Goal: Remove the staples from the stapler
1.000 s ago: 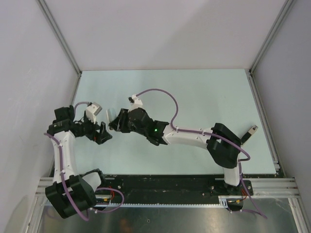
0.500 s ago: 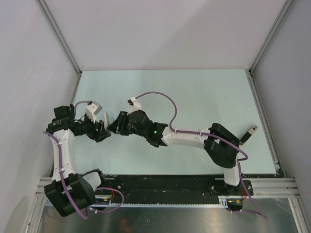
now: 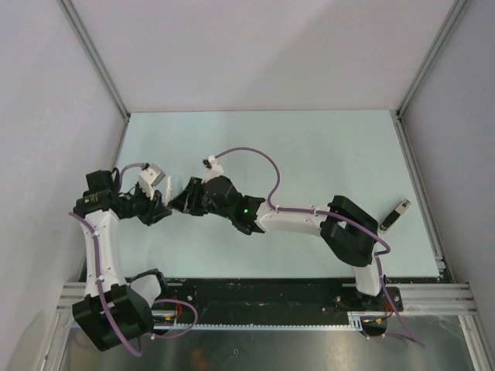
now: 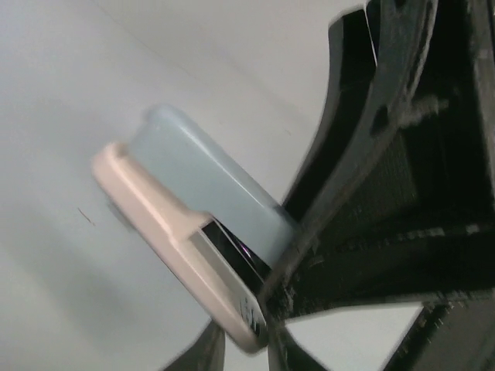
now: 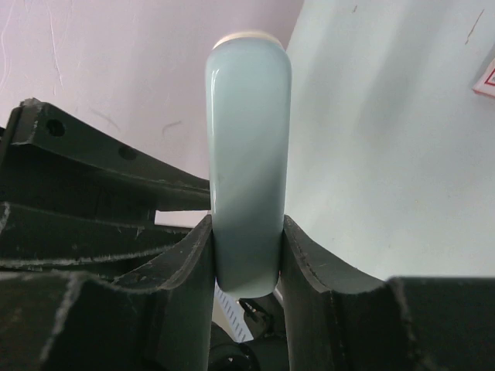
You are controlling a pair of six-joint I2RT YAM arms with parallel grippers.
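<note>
Next, my right gripper carries the stapler (image 5: 246, 154) outward, away from my left gripper, and down to release it. The bare far tabletop lies below and outward.
The stapler (image 5: 246, 154) has a pale blue top and a cream-pink base (image 4: 166, 232). It is held off the table at the left, between the two grippers (image 3: 168, 188). My right gripper (image 5: 246, 263) is shut on its blue body, one finger on each side (image 3: 182, 199). My left gripper (image 4: 244, 352) is shut on the near end of the base, its dark fingertips on both sides (image 3: 160, 205). A dark slot with a metal rail (image 4: 232, 243) shows between top and base. The staples are hidden.
A small grey and black object (image 3: 394, 215) lies on the table (image 3: 309, 154) at the far right, beside the right arm's elbow. A red-edged white thing (image 5: 487, 81) shows at the edge of the right wrist view. White walls enclose the table on three sides.
My left gripper has closed from wide open onto the stapler's end and has shifted slightly up. The right arm has slid a little to the left, still holding the stapler.
</note>
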